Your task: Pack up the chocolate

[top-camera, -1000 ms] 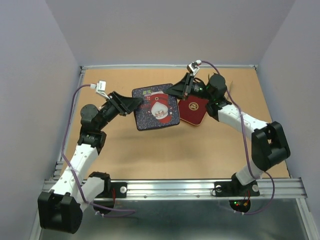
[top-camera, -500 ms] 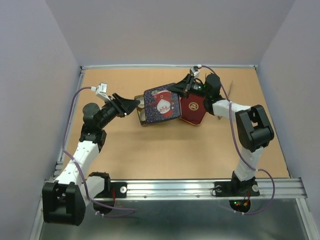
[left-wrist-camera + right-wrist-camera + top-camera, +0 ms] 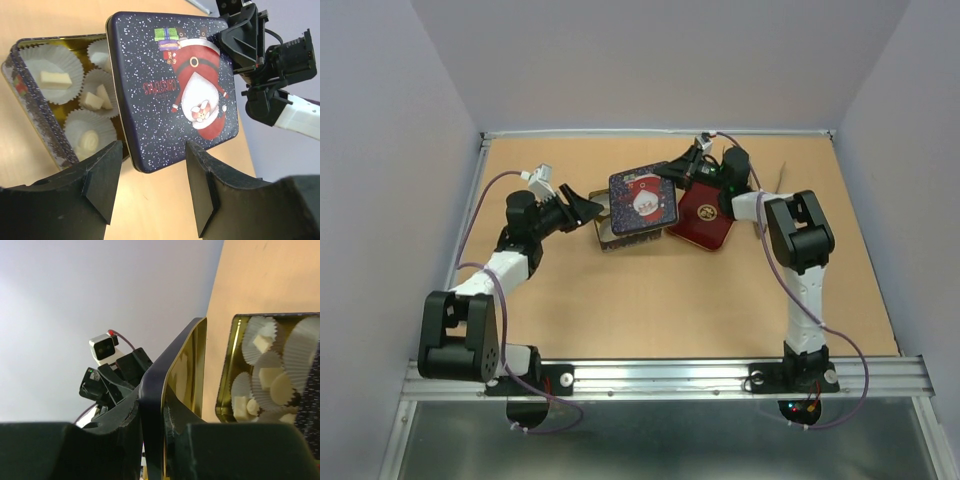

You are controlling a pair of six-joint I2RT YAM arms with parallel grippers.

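The lid comes down toward the tin's part [image 3: 651, 235] [image 3: 302, 412] beside the red tray next, lowered by my right gripper.
Cream-white chocolate pieces [image 3: 55, 80] [image 3: 262, 343] lie in white paper cups inside an open gold-lined tin [image 3: 603, 236]. The dark blue Santa lid [image 3: 643, 200] [image 3: 175, 90] hangs tilted over the tin's right part. My right gripper [image 3: 674, 173] [image 3: 152, 415] is shut on the lid's far edge, a finger on each face. Left of the tin, my left gripper [image 3: 584, 208] [image 3: 152, 190] stands open with only bare table between its fingers, just short of the lid's near corner. The lid hides the rest of the tin.
A red tray [image 3: 705, 218] lies on the table right of the tin, under the right wrist. The brown table [image 3: 650, 300] is walled at the back and sides. The two arms reach toward each other across the tin.
The lid has slid right and tipped up with my right gripper, uncovering the tin's left side. My left gripper has opened wider and stands off the lid's edge.
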